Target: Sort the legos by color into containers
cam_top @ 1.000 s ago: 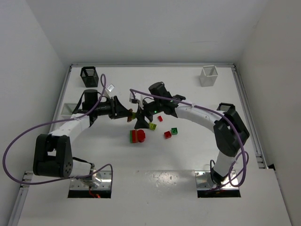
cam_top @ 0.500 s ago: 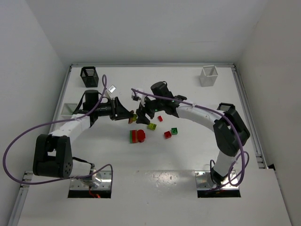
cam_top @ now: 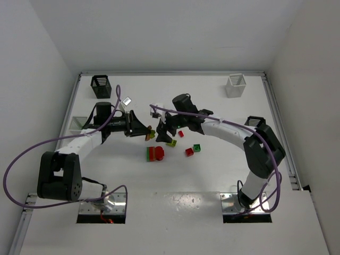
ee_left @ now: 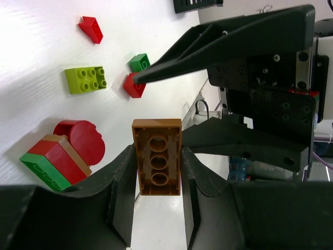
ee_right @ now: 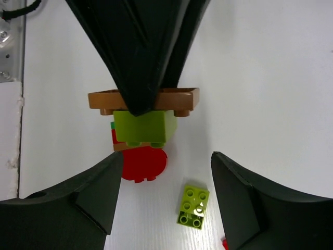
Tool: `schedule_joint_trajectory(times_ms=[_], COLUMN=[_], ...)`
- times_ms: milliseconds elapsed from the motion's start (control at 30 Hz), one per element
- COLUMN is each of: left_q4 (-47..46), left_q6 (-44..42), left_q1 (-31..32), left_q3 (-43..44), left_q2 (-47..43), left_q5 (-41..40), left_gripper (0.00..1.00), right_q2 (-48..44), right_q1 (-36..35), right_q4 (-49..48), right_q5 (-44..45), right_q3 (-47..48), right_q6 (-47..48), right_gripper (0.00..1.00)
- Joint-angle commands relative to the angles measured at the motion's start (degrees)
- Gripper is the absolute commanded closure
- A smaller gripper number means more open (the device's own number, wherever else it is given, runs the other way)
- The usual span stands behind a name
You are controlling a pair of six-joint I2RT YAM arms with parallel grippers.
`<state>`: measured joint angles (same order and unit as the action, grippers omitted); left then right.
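The black basket's opening (cam_top: 101, 85) is outward of my left gripper, to its left in the top view, so I will swing the brown brick out over it and then let go of the brick.
My left gripper (cam_top: 147, 131) is shut on a flat brown brick (ee_left: 156, 164) and holds it above the table. A yellow-green brick (ee_right: 144, 126) is stuck to the studded side of that brown plate (ee_right: 143, 99). My right gripper (cam_top: 160, 128) is open and empty, facing the left one, its fingers (ee_left: 223, 47) just beyond the held piece. Below lies a red, green and brown stack (cam_top: 155, 154) with a round red piece (ee_right: 143, 164). Loose on the table are a yellow-green brick (cam_top: 171, 142), a small red piece (cam_top: 180, 134), a red brick (cam_top: 189, 152) and a green brick (cam_top: 197, 147).
A black basket (cam_top: 101, 86) stands at the back left and a white basket (cam_top: 236, 85) at the back right. Another white basket (cam_top: 78, 124) sits at the left edge behind my left arm. Another black basket (cam_top: 255, 122) is at the right, partly hidden by my right arm.
My right gripper has drawn back to the right and slightly down, off the piece that the left gripper holds. The left gripper has shifted slightly right with the brown brick.
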<state>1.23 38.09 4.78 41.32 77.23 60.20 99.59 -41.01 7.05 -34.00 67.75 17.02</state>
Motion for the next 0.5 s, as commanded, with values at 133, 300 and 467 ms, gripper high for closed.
schedule_joint_trajectory(times_ms=[133,300,467], left_q4=[-0.53,-0.53,-0.53], left_q6=[0.67,0.67,0.67], left_q1=[-0.29,-0.29,-0.29], left_q3=[-0.10,-0.10,0.43], left_q2=[-0.85,-0.24,0.81], left_q5=[1.41,1.41,1.41], left_gripper=[1.00,1.00,1.00], right_q2=[0.25,0.96,1.57], right_q1=[-0.73,-1.26,-1.79], right_q4=[-0.54,-1.07,-1.07], right_q5=[-5.82,-5.29,-5.81], right_q3=[4.76,5.99,6.52], right_q6=[1.97,1.97,1.97], right_gripper=[0.31,0.31,0.33])
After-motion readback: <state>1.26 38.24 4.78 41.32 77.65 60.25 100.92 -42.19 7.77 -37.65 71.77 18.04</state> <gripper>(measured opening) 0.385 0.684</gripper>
